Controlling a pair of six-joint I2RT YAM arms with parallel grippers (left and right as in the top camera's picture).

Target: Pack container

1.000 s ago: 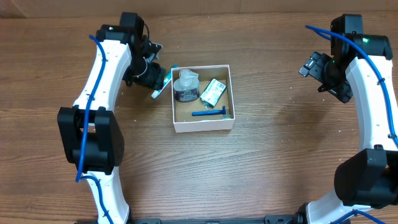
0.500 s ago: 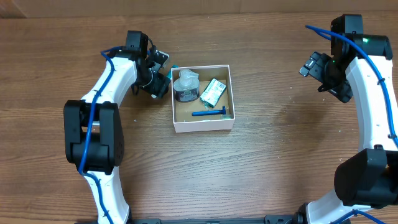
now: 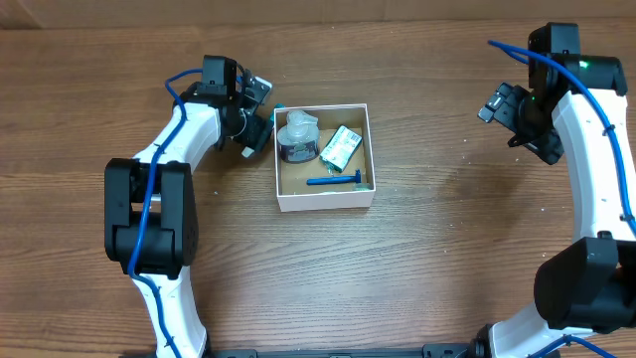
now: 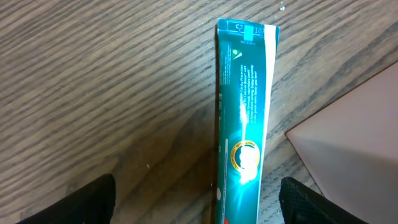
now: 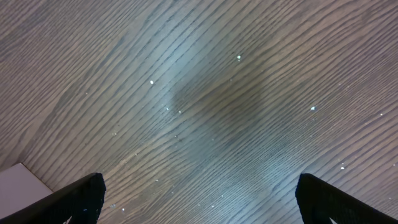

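The left gripper lowers a little next and closes on the teal toothpaste tube near the round emblem [image 4: 243, 160], since the fingers straddle the tube.
The container [image 3: 326, 200], a white-walled square box with a brown floor, sits mid-table. It holds a clear-capped jar [image 3: 296, 137], a green packet [image 3: 341, 145] and a blue razor [image 3: 335, 180]. A teal toothpaste tube [image 4: 245, 118] lies on the wood just left of the container, whose white corner [image 4: 351, 134] shows in the left wrist view. My left gripper [image 4: 198, 202] is open and straddles the tube, which is nearer the right finger. In the overhead view this gripper [image 3: 253, 119] hides most of the tube. My right gripper [image 3: 512, 117] is open and empty over bare wood [image 5: 199, 199].
The wooden table [image 3: 417, 259] surrounds the container. A white corner [image 5: 18, 180] shows at the lower left of the right wrist view. The right arm stands far right, well away from the container.
My left wrist has moved down and shifted toward the container, coming over the toothpaste tube beside the container. The tube stays on the table. The right arm has not moved.
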